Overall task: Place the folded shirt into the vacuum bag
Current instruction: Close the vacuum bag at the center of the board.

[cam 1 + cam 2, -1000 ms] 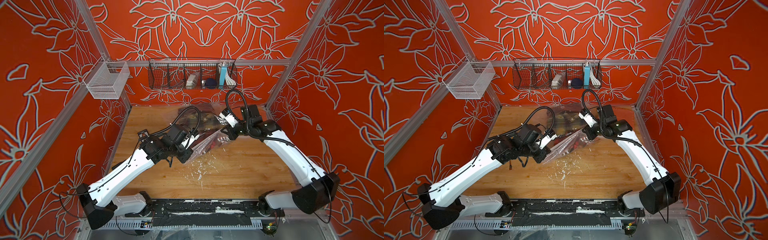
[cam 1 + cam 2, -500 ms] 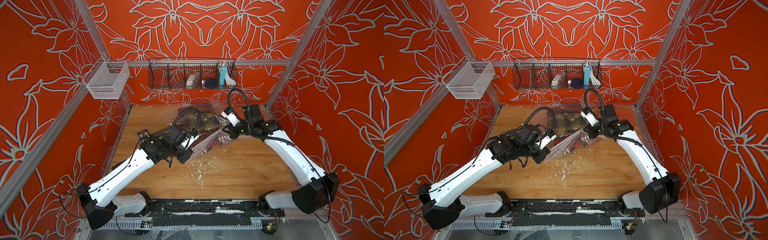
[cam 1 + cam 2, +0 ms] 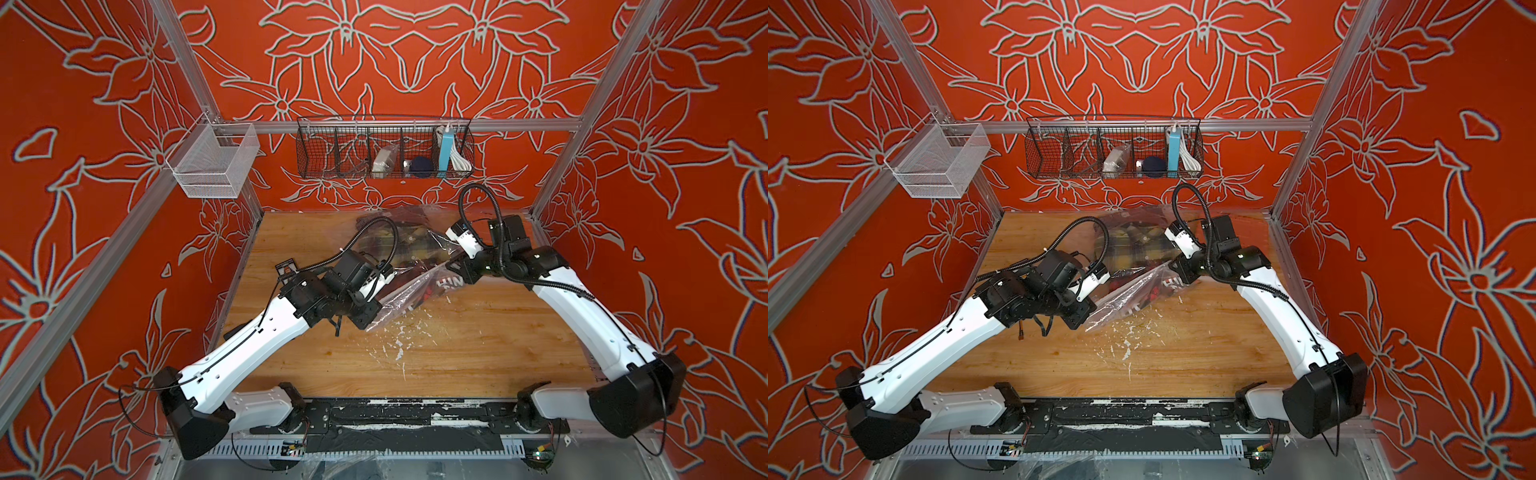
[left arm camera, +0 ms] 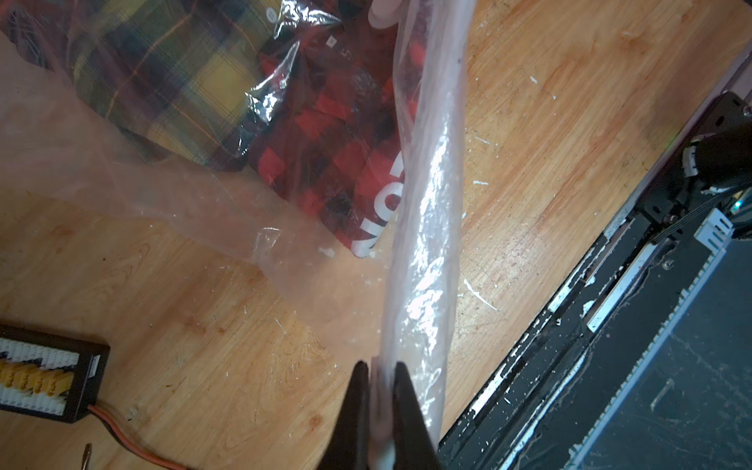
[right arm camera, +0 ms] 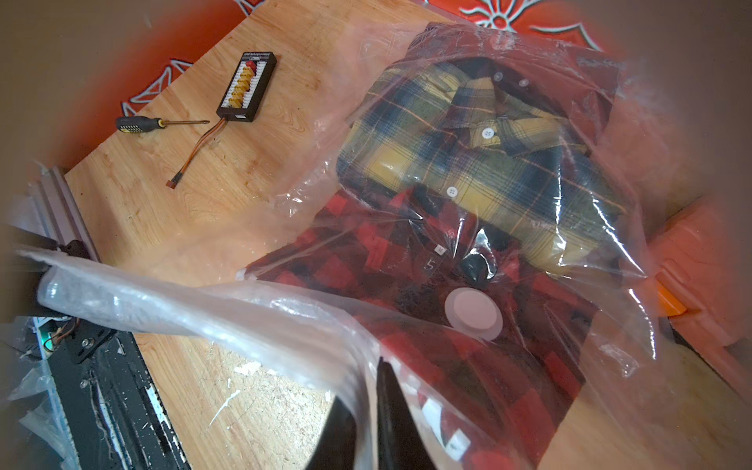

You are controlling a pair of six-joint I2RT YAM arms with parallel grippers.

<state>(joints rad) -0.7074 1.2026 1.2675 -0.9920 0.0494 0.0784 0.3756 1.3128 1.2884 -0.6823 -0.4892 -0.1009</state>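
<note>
My left gripper draws back toward the bare tabletop between it and the black bar and releases the edge of the bag's opening next, since both shirts are inside.
The vacuum bag (image 3: pixel 409 291) (image 3: pixel 1125 297) lies crinkled and clear on the wooden table (image 3: pixel 457 353), its white valve disc (image 5: pixel 472 312) on top. Inside it, under the top film, lie a red-and-black checked folded shirt (image 5: pixel 407 264) (image 4: pixel 325 134) and, further in, a yellow-and-blue plaid shirt (image 5: pixel 468 154). My left gripper (image 4: pixel 380 366) (image 3: pixel 365 321) is shut on the bag's rolled mouth edge. My right gripper (image 5: pixel 366 390) (image 3: pixel 461 276) has the same edge between its jaws, which stand a narrow slit apart on the film. Between the two grippers that edge hangs lifted above the table.
A screwdriver (image 5: pixel 140 123) and a black connector board (image 5: pixel 246 87) with an orange-and-brown lead lie left of the bag. A dark wire basket (image 3: pixel 384 147) and a white mesh basket (image 3: pixel 212 162) hang on the walls. A black rail (image 3: pixel 374 415) runs along the table's front.
My right arm has edged slightly to the right with the bag's edge. The left arm has held still, shut on the bag.
</note>
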